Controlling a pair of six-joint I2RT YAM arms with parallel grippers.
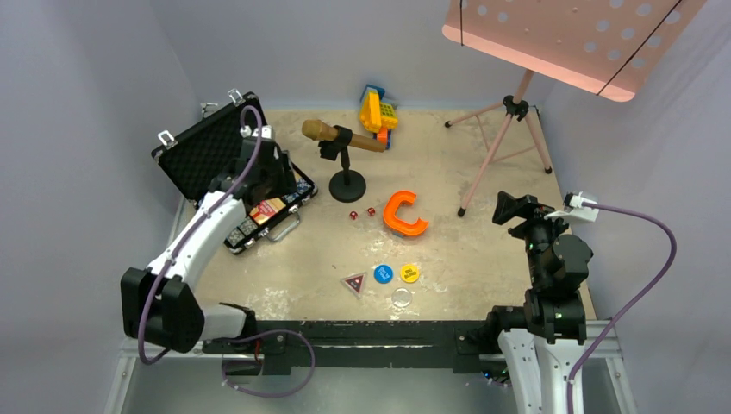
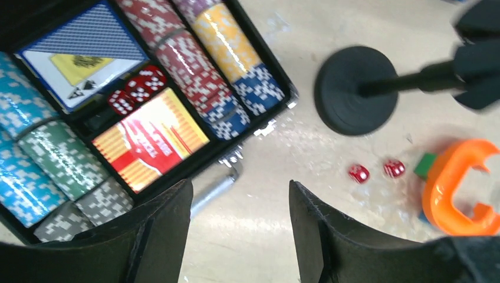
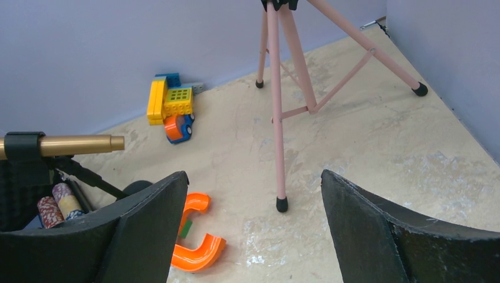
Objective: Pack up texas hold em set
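Observation:
The die nearer the case, still unpacked, lies below my left gripper and to its right in the top view, so I need to move across and descend onto it.
The black case (image 1: pixel 205 148) lies open at the left with its lid up. In the left wrist view its tray holds chip rows (image 2: pixel 203 73), a blue card deck (image 2: pixel 82 56), a red and yellow deck (image 2: pixel 150 138) and red dice (image 2: pixel 137 91). Two more red dice (image 1: pixel 353 215) lie on the table, also seen in the left wrist view (image 2: pixel 358 173). The blue button (image 1: pixel 384 273), yellow button (image 1: pixel 410 272) and triangular button (image 1: pixel 353 283) lie near the front. My left gripper (image 2: pixel 240 191) is open and empty over the case's front edge and handle. My right gripper (image 3: pixel 253 183) is open and empty at the right.
An orange C-shaped piece (image 1: pixel 403 214) lies mid-table beside the dice. A microphone on a black round-based stand (image 1: pixel 347 183) is right of the case. A yellow toy (image 1: pixel 377 112) sits at the back. A pink music stand (image 1: pixel 500 147) is at the back right. A clear disc (image 1: pixel 401 297) lies near the buttons.

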